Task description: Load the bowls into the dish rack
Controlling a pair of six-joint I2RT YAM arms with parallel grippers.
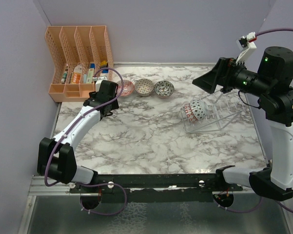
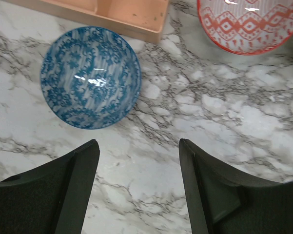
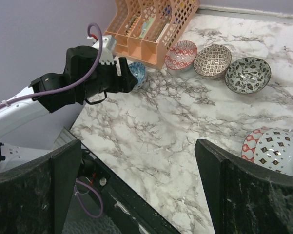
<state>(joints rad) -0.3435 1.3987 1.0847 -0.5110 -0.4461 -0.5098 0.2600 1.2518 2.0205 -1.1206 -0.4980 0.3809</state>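
My left gripper should next lower its open fingers astride the bowl's rim away from the organizer, where bare marble leaves room, because the blue bowl is below the gripper.
A blue patterned bowl sits on the marble beside the orange organizer. My left gripper hovers just short of it, open, with only bare marble between its fingers. In the top view the left gripper covers that bowl. Three more bowls stand in a row on the table: a pink one, a brown-patterned one and a dark one. The clear dish rack holds two bowls on edge. My right gripper hangs open above the rack, holding nothing.
The orange slotted organizer with small items fills the back left corner, its tray edge close to the blue bowl. Purple walls close in the left and back sides. The left arm stretches along the table's left side.
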